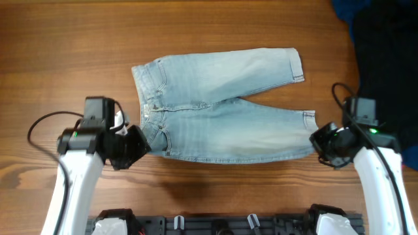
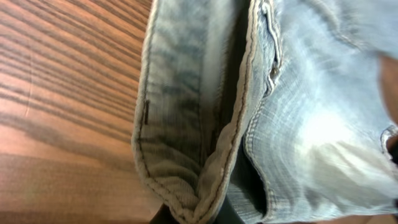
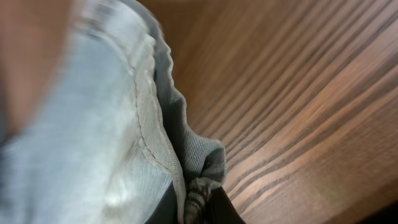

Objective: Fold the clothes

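Note:
My right gripper needs to bring the near hem up and outward onto the far leg's hem [image 1: 296,65] next and let go, because the legs lie apart.
The light blue denim shorts [image 1: 222,108] lie flat on the wooden table, waistband to the left, legs to the right. My left gripper [image 1: 145,145] is at the near waistband corner and is shut on the waistband [image 2: 205,186], which bunches between its fingers [image 2: 198,214]. My right gripper [image 1: 317,140] is at the hem of the near leg and is shut on the hem [image 3: 199,168], pinched between its fingers [image 3: 198,208].
A dark navy cloth pile [image 1: 385,46] lies at the table's back right corner, just beyond the right arm. Bare wooden table [image 1: 65,52] surrounds the shorts on the left and front.

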### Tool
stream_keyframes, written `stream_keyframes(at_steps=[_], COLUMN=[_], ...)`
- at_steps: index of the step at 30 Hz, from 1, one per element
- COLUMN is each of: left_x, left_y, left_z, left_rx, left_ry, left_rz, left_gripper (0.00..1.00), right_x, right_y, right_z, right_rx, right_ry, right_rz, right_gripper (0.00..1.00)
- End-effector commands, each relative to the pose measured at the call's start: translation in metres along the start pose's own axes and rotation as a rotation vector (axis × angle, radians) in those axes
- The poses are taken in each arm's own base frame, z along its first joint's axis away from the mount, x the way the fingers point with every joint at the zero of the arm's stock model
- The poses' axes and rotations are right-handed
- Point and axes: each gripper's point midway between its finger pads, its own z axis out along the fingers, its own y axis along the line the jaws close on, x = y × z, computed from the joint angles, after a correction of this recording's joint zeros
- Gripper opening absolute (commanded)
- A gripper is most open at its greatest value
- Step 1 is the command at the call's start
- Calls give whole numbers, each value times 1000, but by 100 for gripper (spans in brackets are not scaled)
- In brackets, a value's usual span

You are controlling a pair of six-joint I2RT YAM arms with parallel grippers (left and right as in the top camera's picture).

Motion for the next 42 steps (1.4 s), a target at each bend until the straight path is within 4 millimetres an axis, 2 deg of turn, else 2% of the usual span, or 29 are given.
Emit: stream_keyframes(at_steps=[1, 2, 5, 6, 7, 11, 14, 18, 21, 27, 31, 35, 36, 37, 38, 39, 40, 42], left_x=[12, 18, 16, -5, -22, -61, -87, -113, -125, -137, -139, -140, -141, -143, -146, -151, -158, -164], left_y=[-4, -7, -19, -16, -13, -11, -8, -6, -7, -3, 2, 4, 3, 3, 1, -2, -6, -10], left_z=[-34, -48, -77, -86, -91, -87, -59, -27, -16, -3, -1, -1, -2, -2, -3, -5, -7, -10], left_rx=[42, 57, 102, 79, 64, 61, 26, 2, 8, -15, -40, -50, -48, -44, -36, -24, -7, 10], left_ry=[-97, -121, -215, -324, -387, -436, -379, -331, -331, -332, -337, -344, -348, -354, -370, -389, -416, -442], left_rz=[52, 62, 93, 53, 14, -70, -115, -146, -184, -190, -196, -197, -196, -194, -189, -183, -173, -164], left_gripper=[4, 4, 4, 4, 4, 4, 4, 4, 4, 6, 6, 7, 12, 34, 69, 100, 100, 100], right_x=[-21, -24, -32, -41, -48, -77, -100, -106, -103, -105, -108, -112, -111, -110, -110, -110, -110, -110], right_y=[15, 17, 32, 45, 54, 98, 131, 178, 193, 198, 202, 212, 218, 222, 227, 229, 231, 232], right_z=[-57, -83, -120, -130, -128, -95, -57, -22, 0, 39, 48, 47, 46, 45, 44, 44, 44, 43], right_rx=[-76, -96, -164, -191, -191, -184, -149, -185, -167, -138, -143, -173, -188, -197, -210, -217, -222, -223], right_ry=[-157, -208, -282, -304, -299, -200, -147, -164, -170, -128, -132, -161, -172, -180, -190, -196, -201, -202], right_rz=[-91, -94, -146, -185, -211, -329, -398, -499, -510, -491, -493, -498, -509, -516, -523, -527, -529, -529], right_gripper=[4, 4, 4, 4, 4, 4, 4, 4, 4, 4, 4, 5, 24, 40, 62, 75, 81, 82])
